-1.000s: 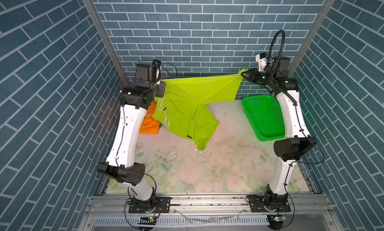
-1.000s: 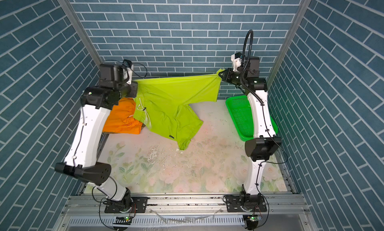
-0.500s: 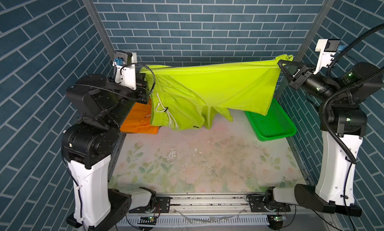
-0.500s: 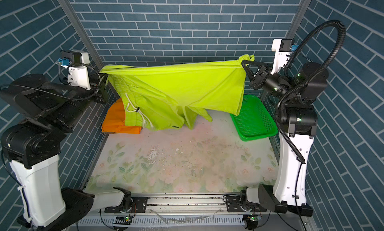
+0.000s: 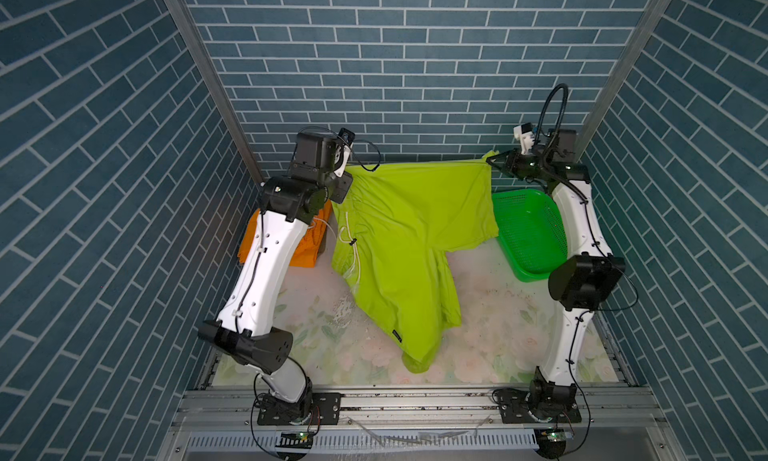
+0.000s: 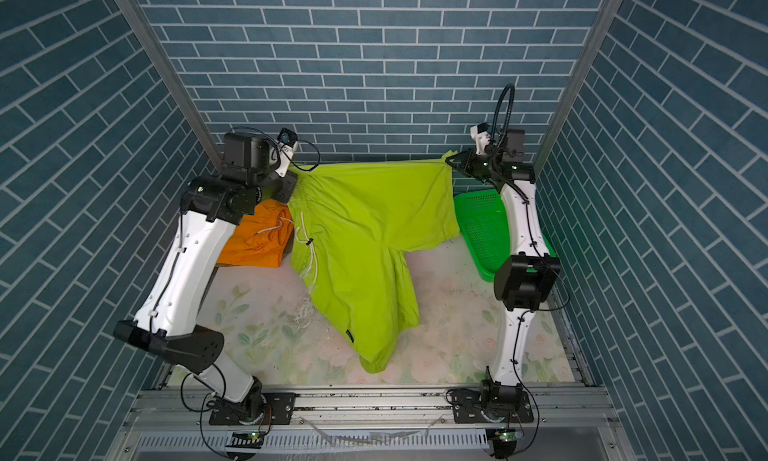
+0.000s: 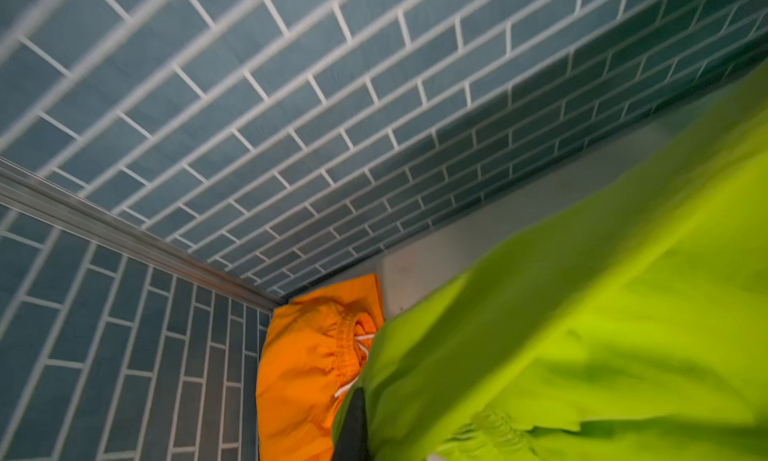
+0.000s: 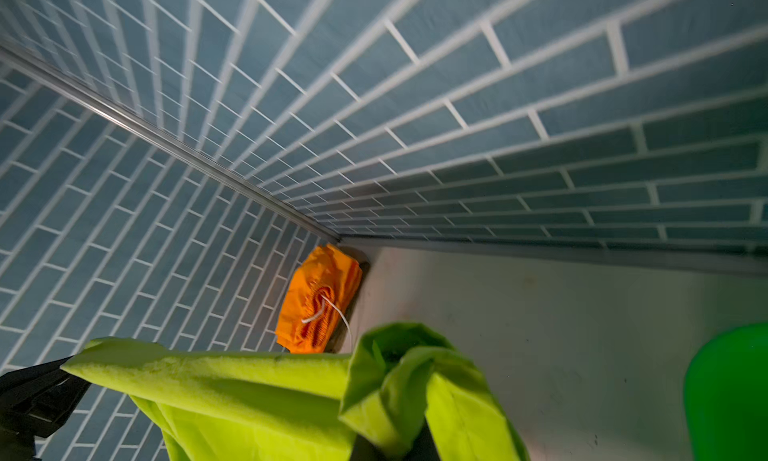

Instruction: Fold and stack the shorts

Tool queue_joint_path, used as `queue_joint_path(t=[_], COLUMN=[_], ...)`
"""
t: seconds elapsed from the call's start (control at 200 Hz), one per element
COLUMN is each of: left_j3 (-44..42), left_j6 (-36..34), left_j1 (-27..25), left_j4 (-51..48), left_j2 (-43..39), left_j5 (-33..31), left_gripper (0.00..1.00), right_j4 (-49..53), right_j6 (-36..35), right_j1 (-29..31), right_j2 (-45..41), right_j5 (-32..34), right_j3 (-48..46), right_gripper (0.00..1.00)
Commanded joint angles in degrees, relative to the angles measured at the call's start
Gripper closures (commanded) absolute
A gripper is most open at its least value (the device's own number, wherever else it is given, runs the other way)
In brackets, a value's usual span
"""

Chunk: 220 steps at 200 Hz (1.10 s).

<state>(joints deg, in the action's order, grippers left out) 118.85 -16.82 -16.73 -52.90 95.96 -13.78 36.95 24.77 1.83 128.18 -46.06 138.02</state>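
Observation:
The shorts hang stretched above the table, so next my right gripper should move down toward the bare table by the far wall [image 8: 572, 309] and release the opposite corner of the shorts.
Lime green shorts [image 5: 407, 238] [image 6: 365, 238] hang stretched between my two grippers along the back of the table, and one leg trails forward onto the mat. My left gripper [image 5: 351, 170] [image 6: 293, 171] is shut on the waistband end. A single black finger [image 7: 352, 417] shows beside the green cloth [image 7: 582, 334]. My right gripper [image 5: 492, 160] [image 6: 449, 159] is shut on the opposite corner, with cloth [image 8: 249, 388] bunched over its jaws. Folded orange shorts [image 5: 307, 247] [image 6: 259, 238] [image 7: 303, 376] [image 8: 320, 301] lie in the back left corner.
A green perforated basket [image 5: 528, 234] [image 6: 482, 230] [image 8: 727, 396] stands at the back right beside the right arm. The floral mat [image 5: 498, 322] covers the table. Brick-patterned walls close in the back and both sides.
Both arms swung up high with the green shorts spread in the air, then came back down. The shorts now reach further forward over the mat than a second ago.

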Motion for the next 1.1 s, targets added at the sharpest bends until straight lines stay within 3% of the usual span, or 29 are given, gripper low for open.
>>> queue_joint_path(t=[0.0,0.24,0.415,0.6,0.74,0.88,0.97,1.02,1.095], left_j3=[-2.6,-3.5,4.1,8.7,7.2,8.8,7.4,5.9,4.1], left_j6=[2.2,0.8,2.4,2.4,4.0,6.4,7.2,7.3,7.4], left_j1=[9.8,13.1,13.7,13.8,13.8,13.8,13.4,13.1,12.7], left_j4=[2.9,2.6,-2.0,-2.5,-1.3,-4.6,-4.5,-3.8,-2.8], left_j2=[-0.9,15.1,24.9,30.0,32.2,35.1,34.7,34.2,33.3], left_j5=[-16.5,-15.9,-17.2,-21.1,-18.4,-15.3,-13.0,-12.4,-11.6], left_gripper=[1.00,1.00,1.00,1.00,1.00,1.00,1.00,1.00,1.00], right_j4=[4.9,5.2,4.1,3.7,2.9,8.5,11.0,11.5,9.9], right_j6=[-7.3,-8.9,-9.2,-9.7,-8.7,-7.3,-7.7,-8.8,-10.4], right_j1=[-3.7,-0.8,-1.2,-1.2,0.2,1.0,1.3,1.8,2.9], right_j2=[5.8,14.9,13.5,11.5,12.7,18.8,18.7,16.0,9.0], right_j5=[22.4,26.4,29.4,28.8,28.3,26.9,24.9,25.2,26.7], right_j3=[4.5,13.8,15.5,13.6,8.8,14.4,14.5,12.4,5.7], right_gripper=[1.00,1.00,1.00,1.00,1.00,1.00,0.65,0.39,0.15])
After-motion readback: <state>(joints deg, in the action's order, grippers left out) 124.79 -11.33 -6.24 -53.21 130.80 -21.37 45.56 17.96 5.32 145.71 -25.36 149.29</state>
